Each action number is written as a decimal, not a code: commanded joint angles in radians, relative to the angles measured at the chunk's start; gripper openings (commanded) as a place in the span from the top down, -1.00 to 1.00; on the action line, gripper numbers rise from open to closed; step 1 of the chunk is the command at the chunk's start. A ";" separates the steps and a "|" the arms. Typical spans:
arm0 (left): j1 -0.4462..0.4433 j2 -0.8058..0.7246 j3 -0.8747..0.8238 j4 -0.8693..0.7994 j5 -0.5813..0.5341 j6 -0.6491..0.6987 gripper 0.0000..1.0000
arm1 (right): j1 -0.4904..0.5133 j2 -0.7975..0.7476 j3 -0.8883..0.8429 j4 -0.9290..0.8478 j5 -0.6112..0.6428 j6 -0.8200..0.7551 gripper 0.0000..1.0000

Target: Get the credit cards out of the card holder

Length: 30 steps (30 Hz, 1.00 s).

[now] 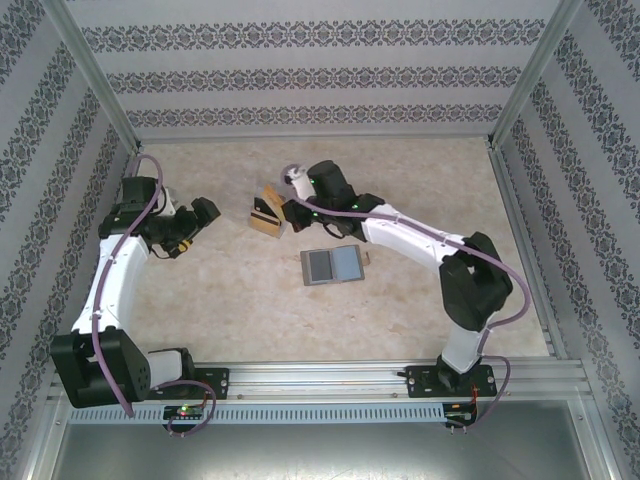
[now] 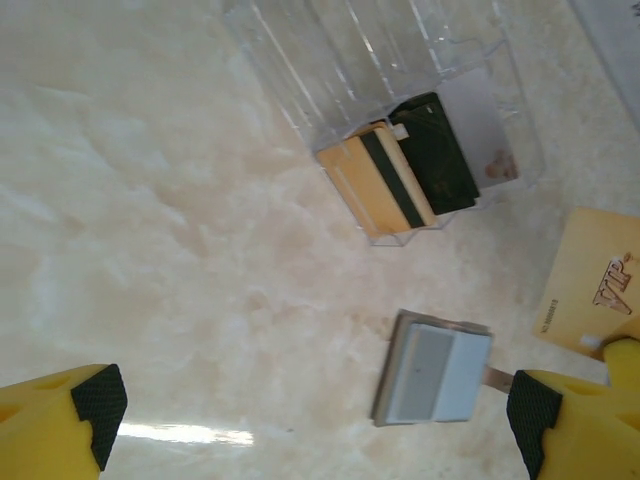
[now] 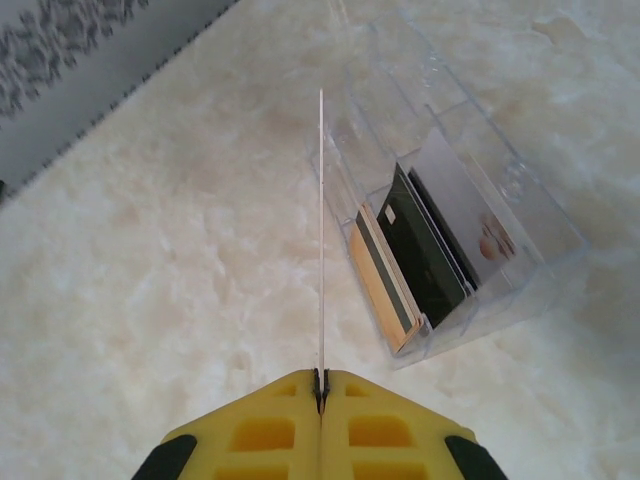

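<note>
The clear box's tan cards stand below my right gripper, at an angle to its card, so I need to move over them, turn in line, lower and release next.
The card holder [image 1: 333, 265] lies open and flat on the table, showing two grey-blue panels; in the left wrist view the card holder [image 2: 432, 368] has a thin tan strip [image 2: 497, 378] sticking out at its right side. My left gripper [image 1: 203, 214] hangs open and empty left of it, its jaws wide apart [image 2: 312, 415]. My right gripper [image 3: 321, 385] is shut on a thin credit card [image 3: 321, 230] seen edge-on. That tan-gold card [image 2: 592, 285] is held up beside a clear box.
A see-through box [image 3: 455, 215] [image 2: 400, 120] stands on the table by the right gripper, with tan, black and white cards upright inside. In the top view it sits at the table's middle back [image 1: 266, 216]. Patterned walls enclose the table.
</note>
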 commanded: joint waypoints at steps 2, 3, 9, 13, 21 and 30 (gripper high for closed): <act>0.008 -0.015 0.001 -0.057 -0.084 0.091 -0.99 | 0.039 0.109 0.161 -0.209 0.101 -0.288 1.00; 0.009 -0.015 -0.002 -0.056 -0.087 0.092 -0.99 | 0.047 0.136 0.196 -0.240 0.108 -0.325 1.00; 0.009 -0.017 -0.009 -0.059 -0.081 0.100 -0.99 | 0.060 0.267 0.355 -0.362 0.135 -0.437 1.00; 0.011 -0.019 -0.009 -0.058 -0.078 0.104 -0.99 | 0.057 0.339 0.444 -0.416 0.137 -0.471 1.00; 0.010 -0.017 -0.014 -0.050 -0.067 0.104 -0.99 | 0.043 0.422 0.527 -0.434 0.160 -0.484 1.00; 0.010 -0.017 -0.018 -0.048 -0.053 0.102 -0.99 | 0.034 0.474 0.578 -0.442 0.187 -0.501 1.00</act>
